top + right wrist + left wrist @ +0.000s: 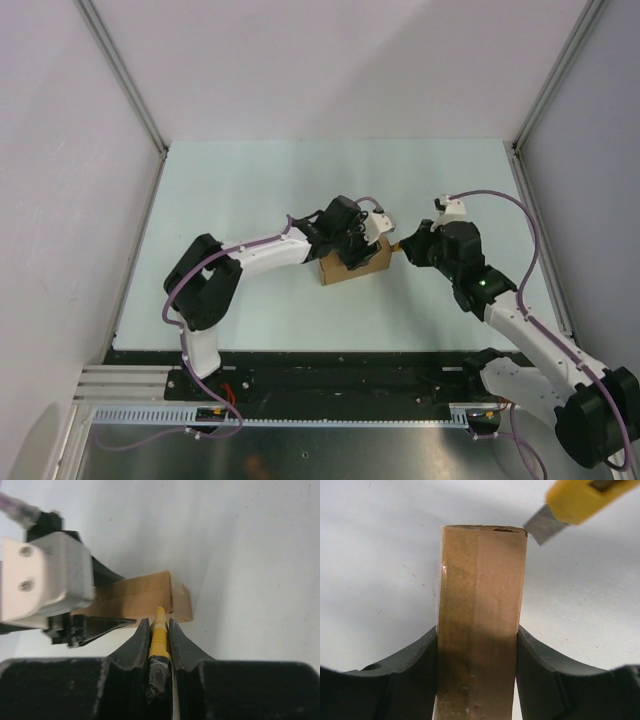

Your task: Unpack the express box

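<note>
My right gripper lowers to its right in the top view next and releases the knife (159, 630) clear of the box, since bare tabletop lies below and that way.
The express box (358, 264), small and brown with tape along its top, sits mid-table. My left gripper (350, 243) reaches over it from the left and is shut on its two long sides; in the left wrist view the box (480, 605) fills the gap between the dark fingers (410, 675). My right gripper (410, 247) is shut on a yellow utility knife (159, 630), just right of the box. The knife's blade (545, 527) is out and sits at the box's near right corner, touching or nearly so. In the right wrist view the knife tip points at the box's end (177, 600).
Pale green table surface (250, 190) lies all around, bounded by white walls and metal frame posts (120, 70). The left arm's white wrist housing (45, 580) is close beside the knife. The arm bases stand on the black rail (340, 375) at the near edge.
</note>
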